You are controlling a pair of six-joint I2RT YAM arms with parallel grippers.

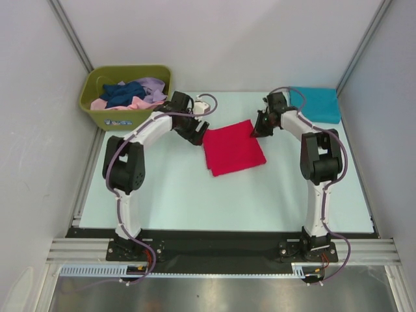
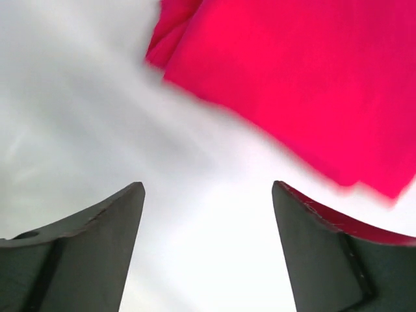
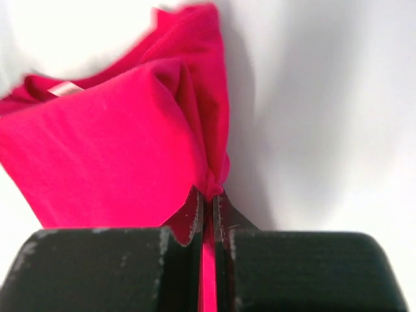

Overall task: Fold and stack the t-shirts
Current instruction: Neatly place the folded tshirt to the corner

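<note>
I will raise my right gripper outward and to the right in the top view, then lower it to release the red t-shirt [image 1: 233, 151] on the teal t-shirt [image 1: 316, 104], since both lie folded.
A bright red t-shirt [image 1: 233, 151] lies folded into a rough square at the middle of the table. My right gripper [image 1: 256, 130] is shut on its far right corner, with the red cloth [image 3: 130, 149] pinched between the fingers. My left gripper [image 1: 197, 134] is open and empty at the shirt's far left corner; the red shirt [image 2: 299, 78] lies just ahead of its fingers. A folded teal t-shirt [image 1: 316, 104] lies at the far right corner. Navy [image 1: 123, 92], pink [image 1: 140, 103] and lavender [image 1: 153, 86] t-shirts lie crumpled in the bin.
The olive-green plastic bin [image 1: 96, 110] stands at the far left, on the table's corner. Grey walls close in on both sides and behind. A black rail [image 1: 221, 242] runs along the near edge by the arm bases.
</note>
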